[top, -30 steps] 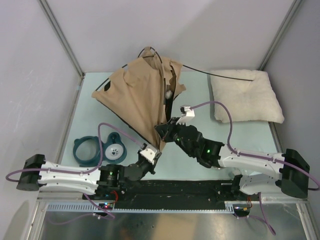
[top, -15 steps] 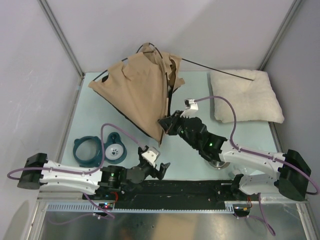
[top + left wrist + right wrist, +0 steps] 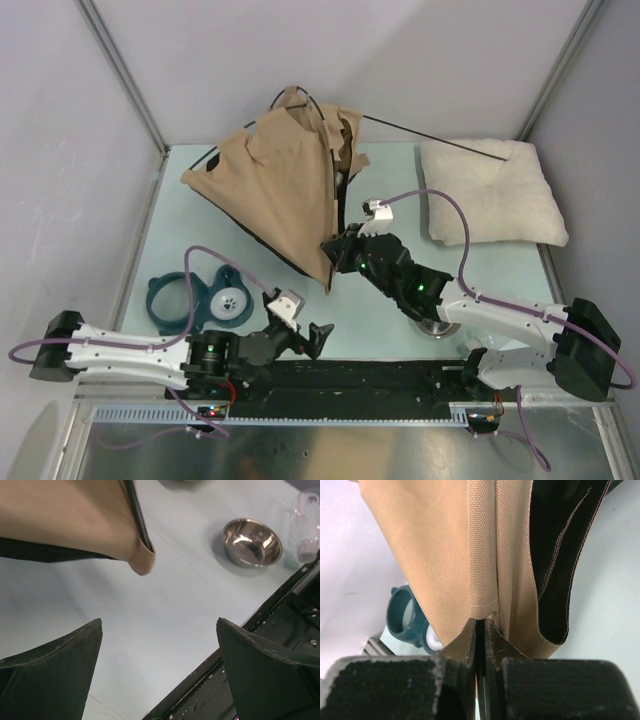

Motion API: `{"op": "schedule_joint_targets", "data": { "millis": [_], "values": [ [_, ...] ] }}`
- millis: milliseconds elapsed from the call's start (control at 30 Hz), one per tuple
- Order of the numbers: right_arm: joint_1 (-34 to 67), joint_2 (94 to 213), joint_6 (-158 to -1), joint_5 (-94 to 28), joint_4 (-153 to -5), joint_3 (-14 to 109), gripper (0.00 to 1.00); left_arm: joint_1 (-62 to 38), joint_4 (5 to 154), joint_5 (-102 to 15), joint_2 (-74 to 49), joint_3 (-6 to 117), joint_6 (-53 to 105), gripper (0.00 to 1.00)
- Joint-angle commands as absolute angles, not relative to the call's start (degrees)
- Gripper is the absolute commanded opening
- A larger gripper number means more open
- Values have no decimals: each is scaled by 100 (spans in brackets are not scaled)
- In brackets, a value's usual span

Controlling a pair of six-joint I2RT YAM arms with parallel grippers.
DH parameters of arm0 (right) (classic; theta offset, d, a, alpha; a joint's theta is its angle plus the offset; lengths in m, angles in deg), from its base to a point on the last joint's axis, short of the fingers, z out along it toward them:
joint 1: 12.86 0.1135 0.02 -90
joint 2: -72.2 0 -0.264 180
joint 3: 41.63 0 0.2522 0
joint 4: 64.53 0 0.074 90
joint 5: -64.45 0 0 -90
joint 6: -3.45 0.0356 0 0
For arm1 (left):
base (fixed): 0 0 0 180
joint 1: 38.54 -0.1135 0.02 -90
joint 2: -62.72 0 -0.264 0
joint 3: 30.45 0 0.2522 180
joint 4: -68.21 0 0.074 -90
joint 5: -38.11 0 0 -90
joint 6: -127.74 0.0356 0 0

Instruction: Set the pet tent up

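Note:
My right gripper should next go back down toward the bare tabletop by the front bar (image 3: 320,309) and let go of the tent's black pole. That spot is below the gripper, nearer my base.
The pet tent (image 3: 280,190) is a tan fabric cone with black edging, standing part-raised at the middle back of the table. A thin black pole (image 3: 440,141) sticks out of its top to the right. My right gripper (image 3: 333,252) is shut on the tent's lower front seam; the right wrist view shows the fingers (image 3: 465,645) pinching another black pole where it comes out of its tan fabric (image 3: 445,540) sleeve. My left gripper (image 3: 315,336) stands open and holds nothing, well above the table near its front edge. The tent's loose bottom corner (image 3: 143,562) hangs ahead of its jaws.
A cream pillow (image 3: 490,190) lies at the back right under the pole's tip. A teal double-bowl stand (image 3: 190,300) with a white paw-print bowl (image 3: 231,300) sits front left. A steel bowl (image 3: 251,542) rests under the right arm. A black rail (image 3: 360,375) runs along the front.
My left gripper has opened, let go of the tent's bottom corner and drawn back toward the front edge. The right gripper kept its hold and moved the fabric slightly backward and to the right.

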State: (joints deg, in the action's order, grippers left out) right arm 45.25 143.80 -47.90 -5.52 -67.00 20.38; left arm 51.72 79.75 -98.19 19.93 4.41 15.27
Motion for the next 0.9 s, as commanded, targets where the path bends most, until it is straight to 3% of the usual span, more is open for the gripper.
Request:
{"op": "schedule_joint_targets", "data": {
  "millis": [0, 267, 533, 733, 800, 867],
  "values": [
    [4526, 14413, -5549, -665, -7065, 2138, 0, 5199, 8423, -10416, 2583, 627, 1423, 100],
    [4915, 14674, -6200, -617, -7123, 1901, 0, 5200, 8793, -11280, 3739, 971, 1973, 100],
    [5450, 15837, -6150, -186, -6770, 1950, 0, 5109, 8797, -12089, 3532, 1789, 3213, 100],
    [5796, 16552, -6178, 16, -6816, 2371, 0, 4769, 8808, -11993, 3651, 2169, 3492, 100],
    [5883, 16620, -6166, 83, -6873, 2486, 3, 4685, 8831, -11981, 3709, 2202, 3489, 100],
    [5960, 16590, -6157, 142, -6909, 2546, 16, 4618, 8874, -12020, 3739, 2236, 3459, 100]
  ]
}}
